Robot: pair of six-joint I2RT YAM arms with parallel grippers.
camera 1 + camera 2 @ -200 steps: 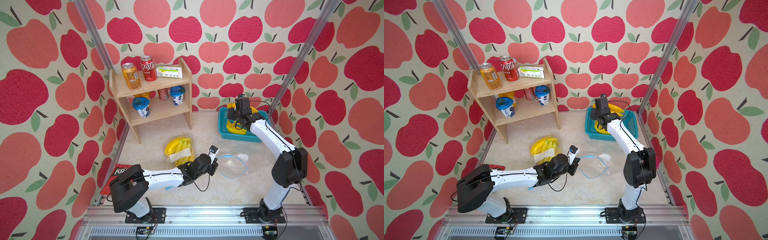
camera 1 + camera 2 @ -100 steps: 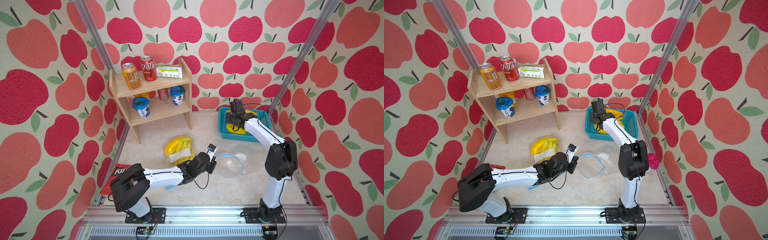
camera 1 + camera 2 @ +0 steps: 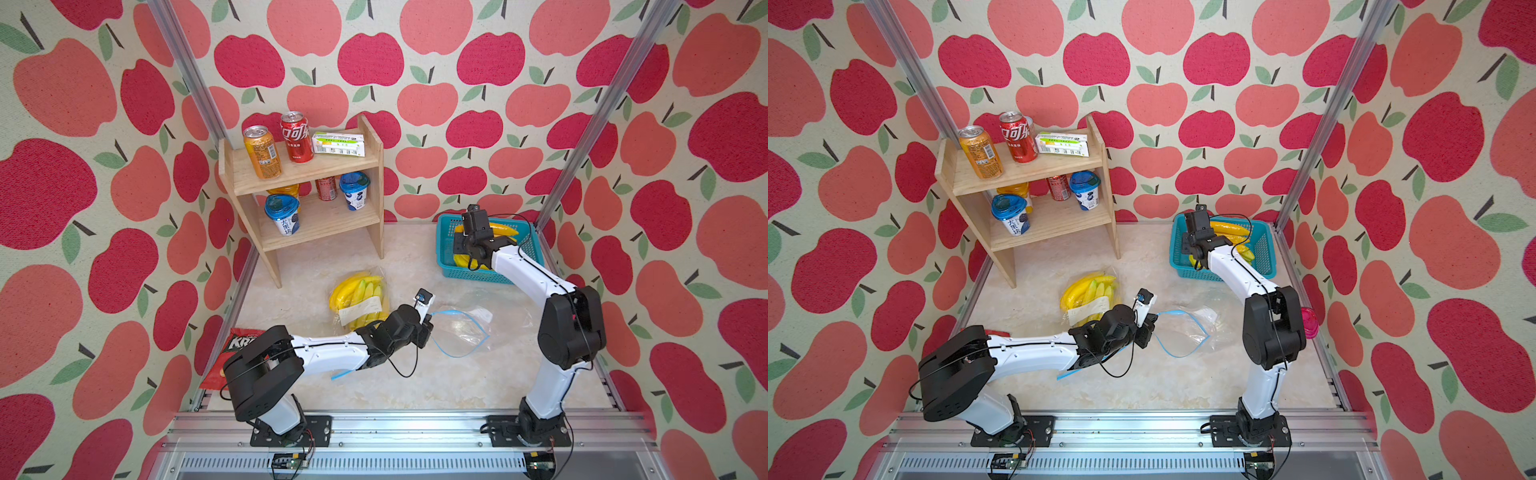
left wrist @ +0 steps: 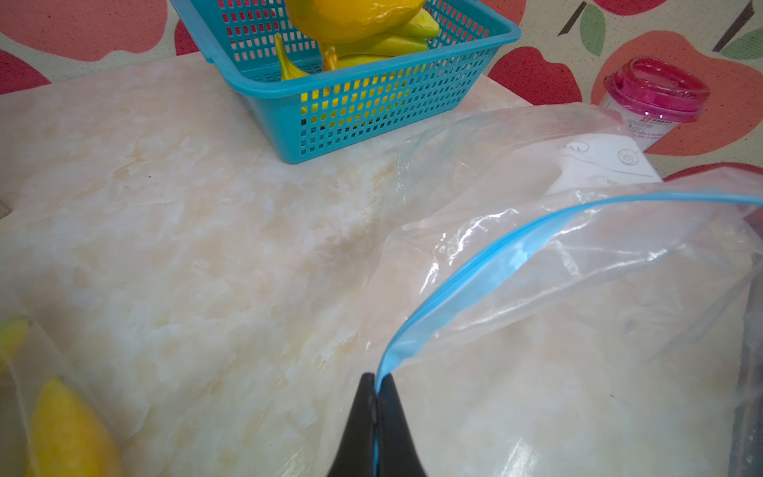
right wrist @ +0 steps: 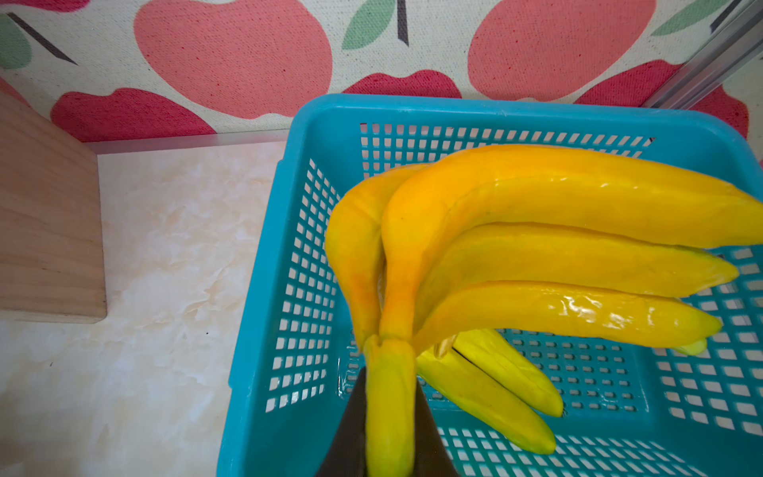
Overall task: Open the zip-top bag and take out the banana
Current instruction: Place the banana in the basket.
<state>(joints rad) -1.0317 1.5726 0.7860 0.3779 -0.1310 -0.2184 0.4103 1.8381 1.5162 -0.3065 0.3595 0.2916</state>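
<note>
The far part of the teal basket lies outward, so next my right gripper needs to move outward to release the banana stem over that part of the basket.
The clear zip-top bag (image 3: 469,328) (image 4: 578,289) with a blue zip strip lies open and empty on the marble table. My left gripper (image 3: 428,328) (image 4: 376,382) is shut on the blue rim at one end of its mouth. At the back right, my right gripper (image 5: 390,396) (image 3: 461,251) is shut on the stem of a yellow banana bunch (image 5: 536,214) (image 3: 505,230). It holds the bunch over the teal basket (image 5: 264,289) (image 3: 446,266). Another banana bunch (image 5: 487,384) lies in the basket beneath it.
A second bagged banana bunch (image 3: 359,299) lies beside my left forearm. A wooden shelf (image 3: 307,195) with cans and cups stands at the back left. A red snack bag (image 3: 237,345) lies by the left wall. A pink-lidded cup (image 4: 656,95) sits beyond the open bag.
My right arm has moved down over the basket with the banana bunch in its grip. The left gripper has kept its hold on the bag rim.
</note>
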